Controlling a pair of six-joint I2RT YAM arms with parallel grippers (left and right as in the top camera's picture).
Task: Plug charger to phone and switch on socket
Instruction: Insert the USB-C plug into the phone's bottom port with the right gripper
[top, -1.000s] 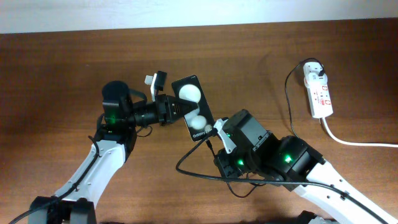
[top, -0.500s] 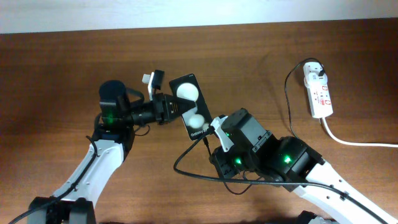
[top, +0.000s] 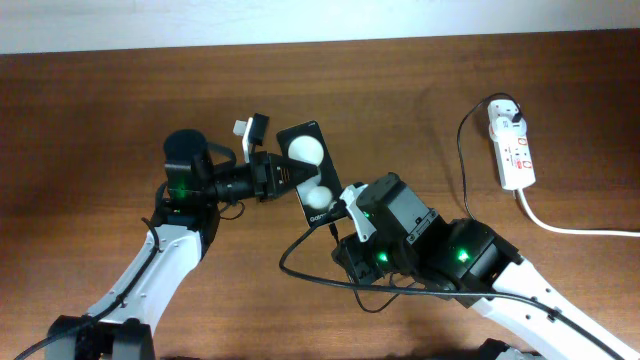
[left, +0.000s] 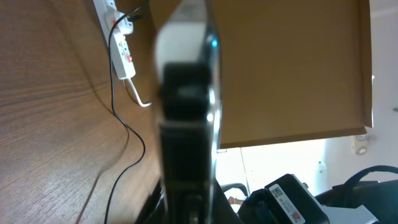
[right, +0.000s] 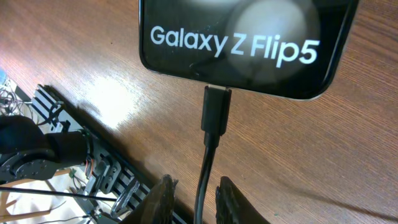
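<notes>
The tabletop is bare below my left gripper and to its right in the overhead view. I will carry the plugged-in phone down that way and let go of it.
The black phone is held tilted above the table, with my left gripper shut on its side. In the left wrist view the phone fills the middle, seen edge-on and blurred. The charger's plug tip sits in the port on the phone's bottom edge. My right gripper is just below it, open, its fingers either side of the cable with a small gap. The charger's black cable loops on the table and runs to the far end of the white socket at the right.
The socket's thick white cord trails off to the right edge. In the left wrist view the socket lies far off with the thin cable leading from it. Slack cable loops under my right arm.
My right gripper's fingers have parted and let go of the cable just below the plug. The phone and left gripper have barely moved.
</notes>
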